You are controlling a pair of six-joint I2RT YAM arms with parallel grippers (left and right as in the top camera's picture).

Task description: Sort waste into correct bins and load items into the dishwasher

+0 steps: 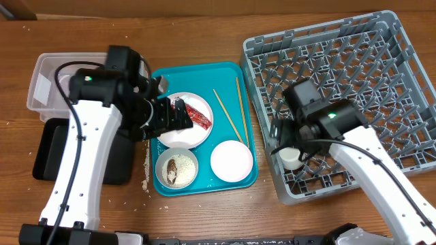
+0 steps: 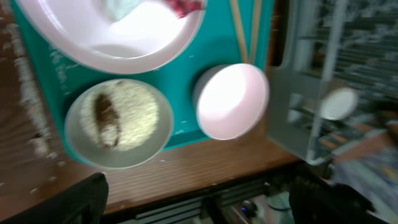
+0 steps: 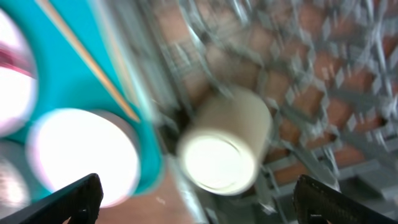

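The left gripper moves back and down from the plate (image 1: pixel 194 135) onto the rice bowl's rim next, since that bowl still holds food waste.
My left gripper (image 1: pixel 176 117) hovers open and empty over the white plate (image 1: pixel 194 135) on the teal tray; its fingers show wide apart in the left wrist view (image 2: pixel 199 205). The red foil wrapper (image 1: pixel 200 117) lies on the plate. A bowl (image 1: pixel 176 168) holds rice and a brown scrap (image 2: pixel 104 118). A second white bowl (image 1: pixel 231 161) and the chopsticks (image 1: pixel 229 117) lie on the tray. My right gripper (image 1: pixel 286 141) is open above the small white cup (image 3: pixel 227 152), which lies in the grey dish rack (image 1: pixel 354 82). The tissue lies on the plate beside the red wrapper.
The clear tub (image 1: pixel 46 78) and the black tray (image 1: pixel 51 156) sit at the left, partly under my left arm. Loose rice (image 1: pixel 146 173) lies on the table beside the teal tray (image 1: pixel 204 71). The rack wall stands close to the tray's right edge.
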